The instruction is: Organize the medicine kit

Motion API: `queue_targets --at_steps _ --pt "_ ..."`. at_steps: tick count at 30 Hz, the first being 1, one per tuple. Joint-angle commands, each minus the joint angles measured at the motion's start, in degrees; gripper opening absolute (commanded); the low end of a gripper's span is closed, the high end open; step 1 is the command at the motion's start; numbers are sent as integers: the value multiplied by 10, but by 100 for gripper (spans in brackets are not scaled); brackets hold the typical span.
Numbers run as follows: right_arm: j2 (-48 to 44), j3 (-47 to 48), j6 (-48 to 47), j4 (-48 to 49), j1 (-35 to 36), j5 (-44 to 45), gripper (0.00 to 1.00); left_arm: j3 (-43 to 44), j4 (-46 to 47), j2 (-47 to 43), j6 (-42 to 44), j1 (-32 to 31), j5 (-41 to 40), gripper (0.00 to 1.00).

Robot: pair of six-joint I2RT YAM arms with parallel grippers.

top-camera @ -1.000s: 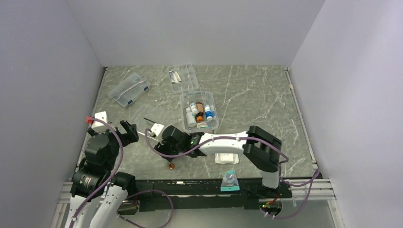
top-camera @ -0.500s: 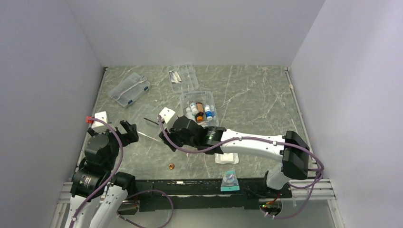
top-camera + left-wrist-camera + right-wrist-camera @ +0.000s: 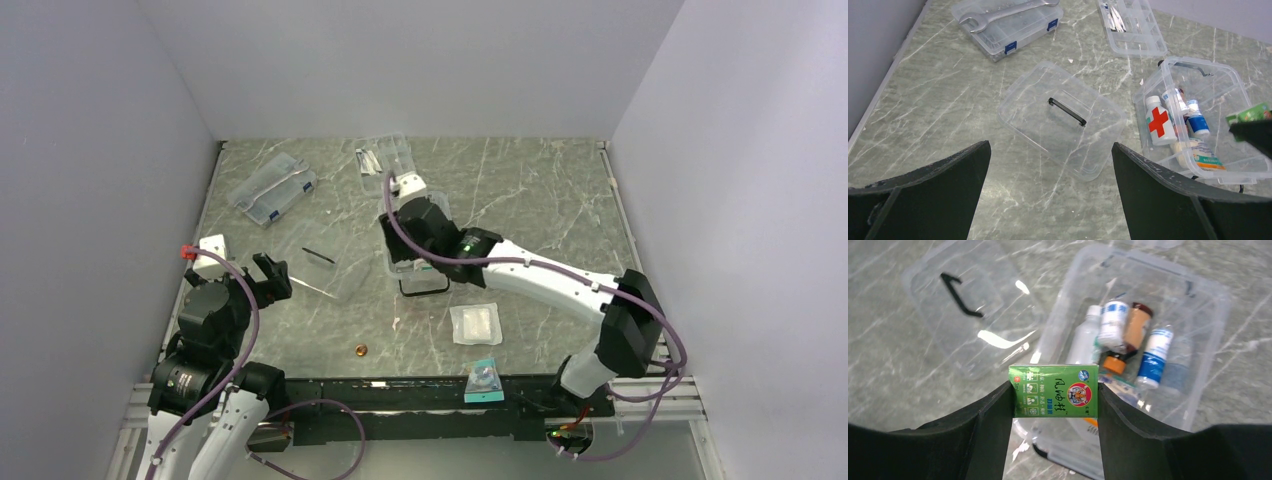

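I should move my right gripper down into the tub and release the green box on the striped packet's end [image 3: 1120, 387] beside the orange cap, because that spot is uncovered.
The medicine kit [image 3: 425, 284] is a clear tub, open, with several bottles [image 3: 1128, 335] inside and a red cross on its side wall. My right arm hides most of it in the top view. Its clear lid [image 3: 335, 270] with the dark handle [image 3: 1067, 111] lies flat on the table to its left. My right gripper [image 3: 1054, 405] is shut on a small green box with a tiger logo [image 3: 1054, 391] and holds it above the tub's near-left part [image 3: 412, 238]. My left gripper [image 3: 1050, 165] is open and empty, near the lid's front-left corner [image 3: 270, 272].
A flat clear case with blue latches and a wrench [image 3: 272, 188] lies at the back left. A clear divided tray [image 3: 388, 160] sits behind the tub. A white gauze packet [image 3: 476, 323], a teal packet [image 3: 484, 380] and a small brown cap [image 3: 361, 350] lie near the front.
My right arm has swung from the front of the table, left of centre, back and right to above the open tub. The left arm has not moved.
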Motion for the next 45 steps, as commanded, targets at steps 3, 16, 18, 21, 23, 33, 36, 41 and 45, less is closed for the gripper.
queue_targets --at_steps 3,16,18,21,23,33,36,41,45 --pt "10 21 56 11 -57 26 49 16 15 0 -6 0 6 99" --pt "119 57 90 -8 -100 10 49 15 14 -1 -6 0 5 99" --pt "130 54 93 -8 -103 9 49 15 15 -2 -6 0 6 99" --pt "142 50 100 -5 -107 -2 49 15 15 -4 -6 0 6 99" --pt "149 49 102 -4 -110 -9 50 15 16 -3 -6 1 6 99" --pt "168 75 100 -28 -115 -21 69 15 16 -1 -5 0 8 99" --pt "159 82 97 -32 -115 -20 73 15 17 0 -5 0 9 99" --pt "136 90 92 -41 -115 -21 75 15 17 0 -5 0 10 99" --pt "96 81 86 -44 -115 -14 76 15 17 0 -5 0 10 99"
